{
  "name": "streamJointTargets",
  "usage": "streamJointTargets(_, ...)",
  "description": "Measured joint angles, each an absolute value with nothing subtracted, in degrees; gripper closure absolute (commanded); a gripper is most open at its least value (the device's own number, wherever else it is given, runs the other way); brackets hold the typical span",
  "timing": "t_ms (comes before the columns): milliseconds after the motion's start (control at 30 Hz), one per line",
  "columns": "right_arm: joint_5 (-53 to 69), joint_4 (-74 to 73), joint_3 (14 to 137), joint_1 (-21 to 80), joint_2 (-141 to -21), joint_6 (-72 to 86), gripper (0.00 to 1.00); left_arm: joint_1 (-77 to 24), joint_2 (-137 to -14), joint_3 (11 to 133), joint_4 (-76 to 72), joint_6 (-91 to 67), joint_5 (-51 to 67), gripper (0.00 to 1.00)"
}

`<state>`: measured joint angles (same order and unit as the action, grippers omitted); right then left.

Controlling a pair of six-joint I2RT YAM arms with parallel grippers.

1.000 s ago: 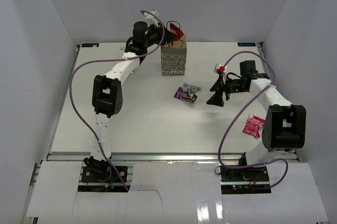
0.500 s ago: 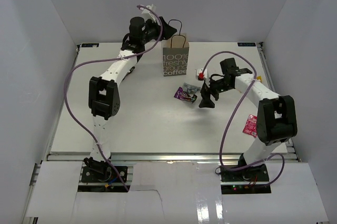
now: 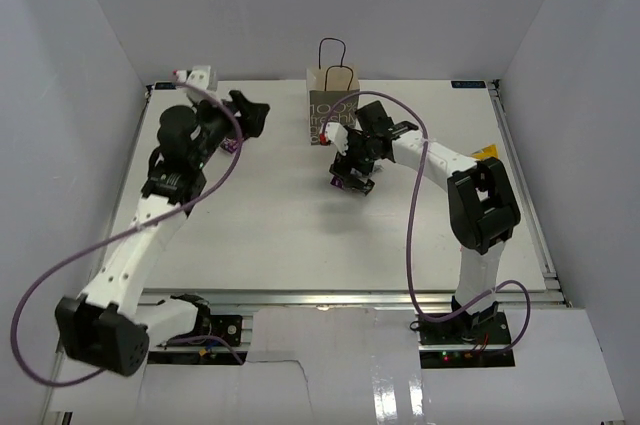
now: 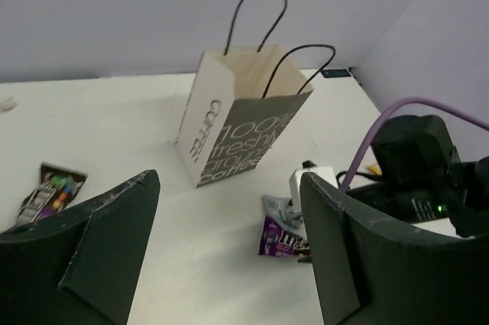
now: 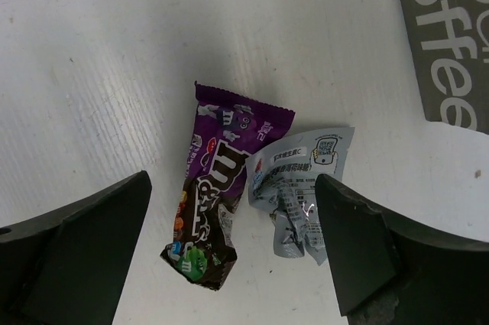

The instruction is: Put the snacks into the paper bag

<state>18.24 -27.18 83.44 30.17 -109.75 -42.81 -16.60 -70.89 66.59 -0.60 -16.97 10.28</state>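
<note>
My right gripper lowers next and shifts slightly toward the left in the right wrist view, onto the dark purple packet's middle (image 5: 212, 190), which lies below.
The paper bag (image 3: 333, 108) stands upright at the back of the table, mouth open, also in the left wrist view (image 4: 243, 128). In front of it lie a dark purple snack packet (image 5: 214, 210) and a crumpled silvery one (image 5: 302, 187), side by side and touching. My right gripper (image 5: 229, 256) hovers open straight over these two, one finger on each side (image 3: 352, 163). My left gripper (image 3: 250, 115) is open and empty, well left of the bag (image 4: 229, 264). Another dark purple packet (image 3: 229, 145) lies under the left arm (image 4: 50, 191).
A small yellow item (image 3: 488, 152) lies near the right edge beside the right arm. White walls close in the table on three sides. The right arm's purple cable (image 3: 412, 195) loops over the table's middle right.
The left arm has swung from over the bag's mouth to the left and its jaws have opened; the red packet it held there is gone from view. The right gripper moved left over the two packets.
</note>
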Motion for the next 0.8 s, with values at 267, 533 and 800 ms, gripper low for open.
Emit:
streamJointTargets(267,17.4,-29.9,83.7,31.4,-111.4,-41.0,0.36,-15.4,-44.2,38.7,5.7,-26.8,3.4,0.15)
streamJointTargets(533,13.9,-30.9,83.7,32.0,-113.1,-37.6,0.41,-15.4,-35.8,29.4,11.6,-35.1,0.4,0.15)
streamJointTargets(800,7.7,-30.0,81.6,32.2,-114.8,-34.8,0.34,-15.4,-39.0,29.6,11.8,-37.5,1.0,0.15)
